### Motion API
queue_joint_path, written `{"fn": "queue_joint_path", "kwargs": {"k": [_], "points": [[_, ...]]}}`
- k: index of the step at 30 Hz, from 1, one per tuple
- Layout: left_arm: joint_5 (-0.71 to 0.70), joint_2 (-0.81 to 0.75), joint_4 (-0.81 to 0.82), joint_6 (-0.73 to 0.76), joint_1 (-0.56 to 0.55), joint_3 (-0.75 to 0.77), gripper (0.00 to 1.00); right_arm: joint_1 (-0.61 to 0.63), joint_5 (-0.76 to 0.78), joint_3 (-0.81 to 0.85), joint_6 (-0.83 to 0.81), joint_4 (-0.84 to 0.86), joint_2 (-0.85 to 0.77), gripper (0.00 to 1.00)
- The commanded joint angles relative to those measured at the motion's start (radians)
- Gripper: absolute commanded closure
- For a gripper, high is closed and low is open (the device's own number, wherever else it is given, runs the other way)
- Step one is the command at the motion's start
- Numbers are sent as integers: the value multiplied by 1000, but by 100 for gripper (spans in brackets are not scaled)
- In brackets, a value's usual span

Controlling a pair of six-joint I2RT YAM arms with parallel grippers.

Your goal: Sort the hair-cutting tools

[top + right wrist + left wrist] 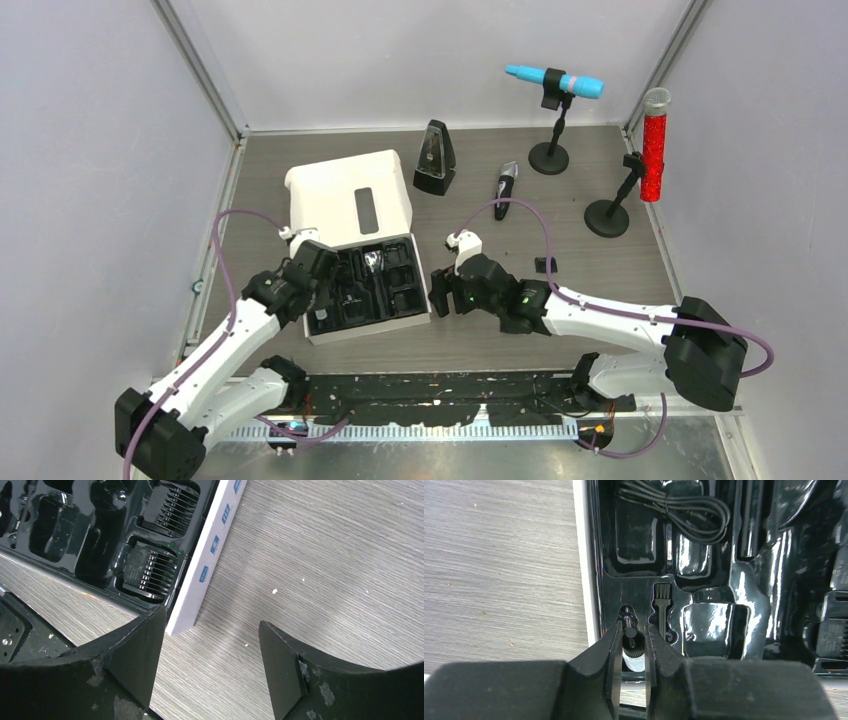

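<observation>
Next, my left gripper lowers toward the narrow slot beside the small brush and releases the tiny bottle [633,647] there, since the slot's far end still shows empty.
The slim black-and-silver clipper [505,188] lies on the table at the back. A small black piece [545,265], maybe a comb guard, lies right of centre. The open white box [370,330] holds a black tray [634,545] with the coiled cable [689,510], a small brush [661,605] and comb guards [150,570]. My left gripper [632,626] is at the tray's near left corner [318,262]. It is shut on the tiny bottle [633,647], which has a black cap and a white body and sits at its slot. My right gripper [211,625] is open and empty over the table beside the box's near right corner [438,290].
The box's white lid [350,200] lies behind the tray. A black metronome [434,158] stands behind it. A blue microphone [553,82] and a red microphone [654,145] stand on round bases at the back right. The box's white side wall [210,575] is just left of my right gripper.
</observation>
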Motion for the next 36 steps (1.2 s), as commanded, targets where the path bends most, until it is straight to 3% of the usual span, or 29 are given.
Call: {"fn": "queue_joint_path", "kwargs": {"k": [1, 14, 24, 30, 36], "points": [[20, 34, 14, 17, 5, -7, 100, -5, 41, 41, 19, -14, -1, 22], [27, 81, -14, -5, 5, -22, 97, -9, 35, 49, 15, -15, 10, 22], [22, 101, -76, -34, 5, -3, 81, -9, 34, 47, 15, -15, 6, 22], [23, 101, -91, -30, 5, 13, 62, -10, 28, 48, 16, -13, 13, 22], [66, 44, -91, -35, 4, 33, 60, -10, 34, 42, 14, -12, 5, 22]]}}
